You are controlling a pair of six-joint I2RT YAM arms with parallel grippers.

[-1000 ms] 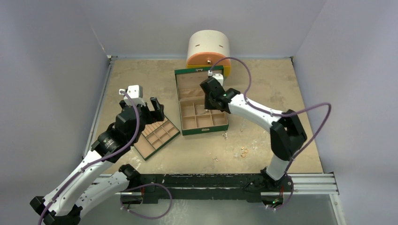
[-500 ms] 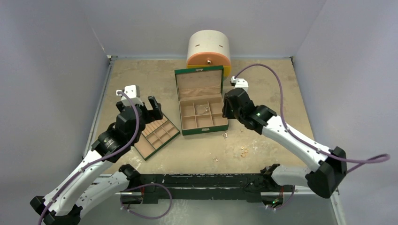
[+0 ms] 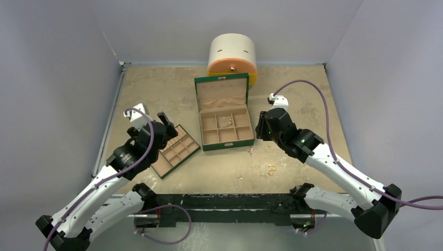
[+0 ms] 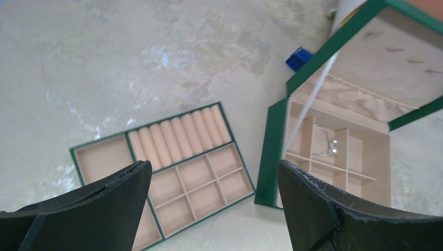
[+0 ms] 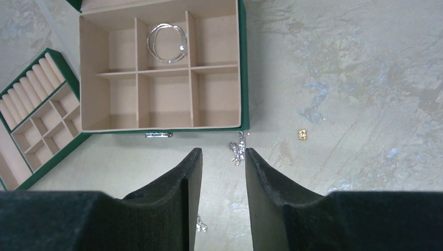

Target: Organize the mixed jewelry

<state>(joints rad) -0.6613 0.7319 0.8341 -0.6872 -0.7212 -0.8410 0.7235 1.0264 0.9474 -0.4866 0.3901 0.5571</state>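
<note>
Next, my left gripper will lower and move back, turning until its fingers straddle the tray's long green divider (image 3: 167, 159) (image 4: 150, 203), since empty sections on both sides of the divider leave room for them.
The mixed jewelry lies loose on the table in front of the green box: a silvery cluster (image 3: 251, 151) (image 5: 237, 149), gold rings (image 3: 271, 168), a tiny gold bit (image 5: 302, 134) and a small silvery bit (image 5: 201, 226). A silver hoop piece (image 5: 166, 43) (image 4: 326, 146) lies in a back compartment of the green box (image 3: 207, 148). My right gripper (image 3: 259, 130) (image 5: 223, 152) is open and empty, hovering just right of the box's front corner, above the silvery cluster. My left gripper (image 3: 166, 125) (image 4: 214, 166) is wide open and empty above the loose tan divider tray (image 3: 175, 150) (image 4: 172, 172).
The box lid (image 3: 221, 89) stands open at the back. A white and orange round container (image 3: 232, 55) stands behind the box. Grey walls close the table on the left, back and right.
My right arm has drawn back from over the box's compartments to the right and nearer, and is now beside the box's front right corner. My left gripper has shifted slightly nearer and lower.
</note>
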